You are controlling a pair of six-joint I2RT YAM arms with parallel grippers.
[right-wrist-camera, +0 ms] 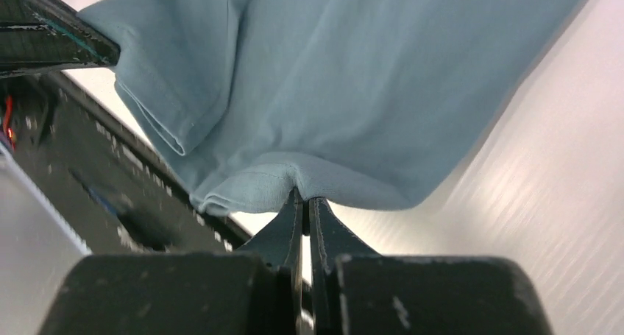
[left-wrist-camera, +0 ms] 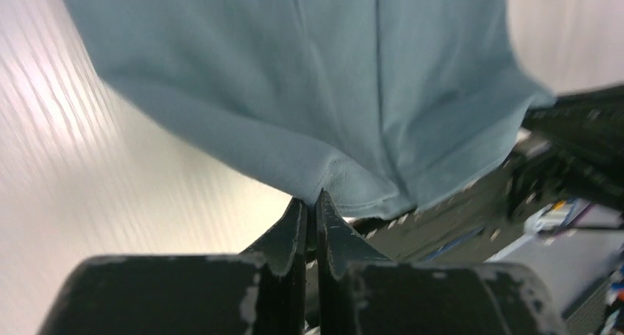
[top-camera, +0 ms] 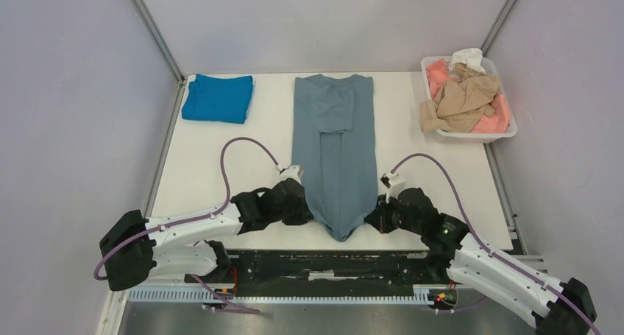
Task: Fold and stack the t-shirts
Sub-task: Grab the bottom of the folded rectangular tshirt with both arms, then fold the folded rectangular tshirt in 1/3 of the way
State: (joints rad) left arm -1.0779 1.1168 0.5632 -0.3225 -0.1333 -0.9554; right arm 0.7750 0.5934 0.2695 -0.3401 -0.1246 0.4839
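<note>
The left gripper carries the t-shirt's hem corner outward onto the t-shirt's side short of the collar point(top-camera: 299, 129) next and releases it, which shortens the long folded t-shirt.
The dusty grey-blue t-shirt point(top-camera: 335, 147) lies as a long narrow strip down the middle of the table, sides folded in, collar at the far end. My left gripper point(top-camera: 307, 211) is shut on its near left hem corner point(left-wrist-camera: 324, 180). My right gripper point(top-camera: 374, 216) is shut on its near right hem corner point(right-wrist-camera: 294, 174). The near hem sags to a point between them at the table's front edge. A folded bright blue t-shirt point(top-camera: 218, 97) lies at the far left. Tan point(top-camera: 460, 99), salmon-pink point(top-camera: 440, 75) and white point(top-camera: 468, 57) t-shirts are bunched in the tub.
A white plastic tub point(top-camera: 478, 135) stands at the far right corner. Grey walls and metal corner posts enclose the table. A black rail point(top-camera: 331, 265) runs along the front edge by the arm bases. Purple cables point(top-camera: 246, 145) loop over the table from both arms.
</note>
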